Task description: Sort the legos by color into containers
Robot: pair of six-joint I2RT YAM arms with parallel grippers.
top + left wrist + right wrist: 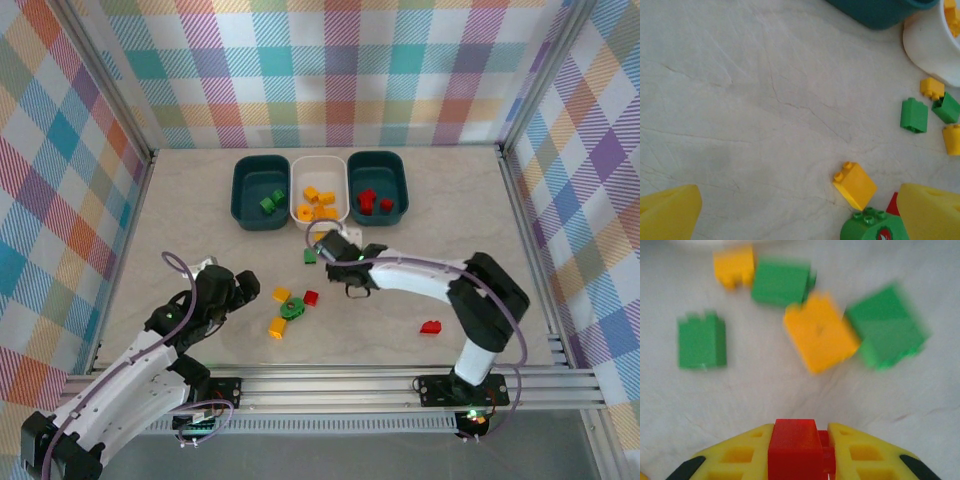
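The sorted red legos are in one teal tub, so the right gripper will next swing outward over the open middle of that tub and let go of the red lego inside.
My right gripper (328, 244) hovers just in front of the white tub (297, 205) and is shut on a red lego (795, 442), seen between its yellow fingers (860, 450). Under it lie two yellow legos (821, 332) and three green ones (702, 340), blurred. The left teal tub (243, 205) holds green legos, the white tub yellow ones, the right teal tub (401, 180) red ones. My left gripper (243, 287) is open over bare table, left of a yellow lego (855, 185) and a rounded green lego (872, 227).
Loose legos lie mid-table: yellow (281, 294), red (311, 297), green (292, 309), yellow (277, 327), and a lone red one (431, 326) at the right. Checked walls enclose the table; a metal rail runs along the near edge.
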